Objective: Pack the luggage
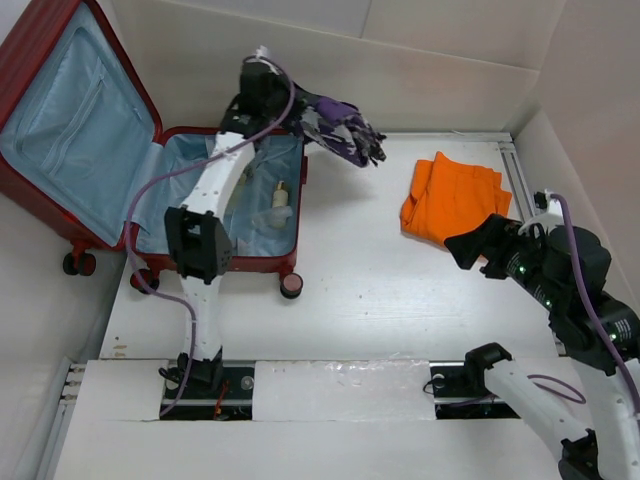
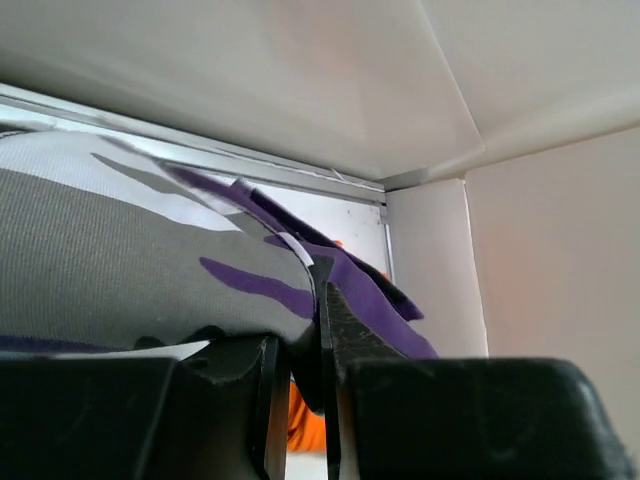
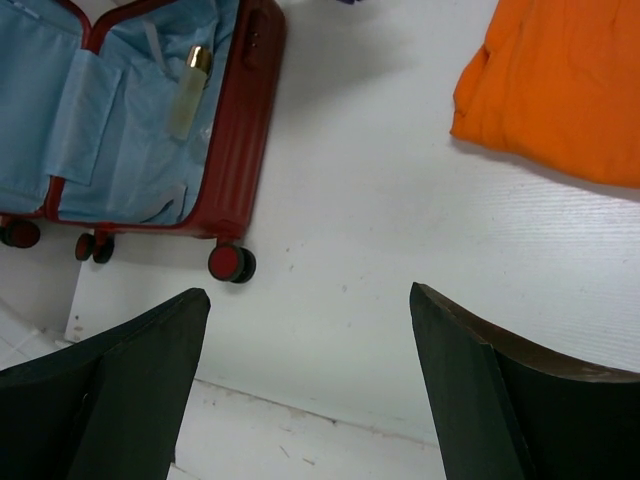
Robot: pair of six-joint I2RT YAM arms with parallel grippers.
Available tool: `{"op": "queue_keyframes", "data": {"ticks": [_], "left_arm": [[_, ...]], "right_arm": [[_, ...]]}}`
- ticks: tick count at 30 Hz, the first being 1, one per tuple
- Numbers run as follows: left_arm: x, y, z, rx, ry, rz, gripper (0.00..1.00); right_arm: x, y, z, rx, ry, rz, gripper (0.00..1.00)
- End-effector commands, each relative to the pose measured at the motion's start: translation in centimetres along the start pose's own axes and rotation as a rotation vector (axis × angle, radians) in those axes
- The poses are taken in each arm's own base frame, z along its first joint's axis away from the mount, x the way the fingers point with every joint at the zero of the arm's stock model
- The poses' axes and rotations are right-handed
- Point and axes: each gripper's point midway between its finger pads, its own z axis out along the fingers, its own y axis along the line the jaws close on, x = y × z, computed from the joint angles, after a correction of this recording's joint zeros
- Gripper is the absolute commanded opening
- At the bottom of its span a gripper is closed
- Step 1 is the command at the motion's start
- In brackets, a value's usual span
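The garment hangs past the rim of the luggage half with the bottle (image 1: pixel 281 195), back and below, so my left gripper must draw it back, lower and release it.
The dark-red luggage (image 1: pixel 40 60) lies open at the far left, light blue lining showing; it also shows in the right wrist view (image 3: pixel 245 120). A pale bottle (image 1: pixel 281 195) lies in its right half (image 3: pixel 188 90). My left gripper (image 1: pixel 300 113) is shut on a purple, grey and white patterned garment (image 1: pixel 340 125) and holds it in the air just right of the luggage; the cloth covers the left part of the left wrist view (image 2: pixel 130 250). A folded orange garment (image 1: pixel 453 197) lies on the table at the right (image 3: pixel 560 90). My right gripper (image 1: pixel 470 250) is open and empty, just below the orange garment.
White walls enclose the table at the back and right (image 1: pixel 560 90). The luggage's small wheels (image 1: pixel 291 285) stick out toward the table's front edge. The left arm (image 1: pixel 200 240) reaches over the luggage's right half.
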Motion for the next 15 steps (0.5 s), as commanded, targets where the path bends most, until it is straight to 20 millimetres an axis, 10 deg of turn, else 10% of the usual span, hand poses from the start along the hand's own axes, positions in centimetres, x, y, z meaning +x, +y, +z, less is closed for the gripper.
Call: {"op": "queue_keyframes", "data": {"ticks": [1,9,15], "left_arm": [[-9.7,-7.8,-9.3,0.275,-0.202,0.178,0.00],[-12.5,-3.7,-12.2,0.259,-0.166,0.181,0.00],[-10.5,9.0,-15.1,0.083,-0.118,0.125,0.00]], "right_arm": [[-0.6,0.9,-0.5,-0.047,-0.030,-0.023,0.87],[-0.4,0.6,-0.5,-0.033,-0.027,-0.038,0.87],[-0.6,0.0,-1.5,-0.018,-0.067,-0.037,0.87]]}}
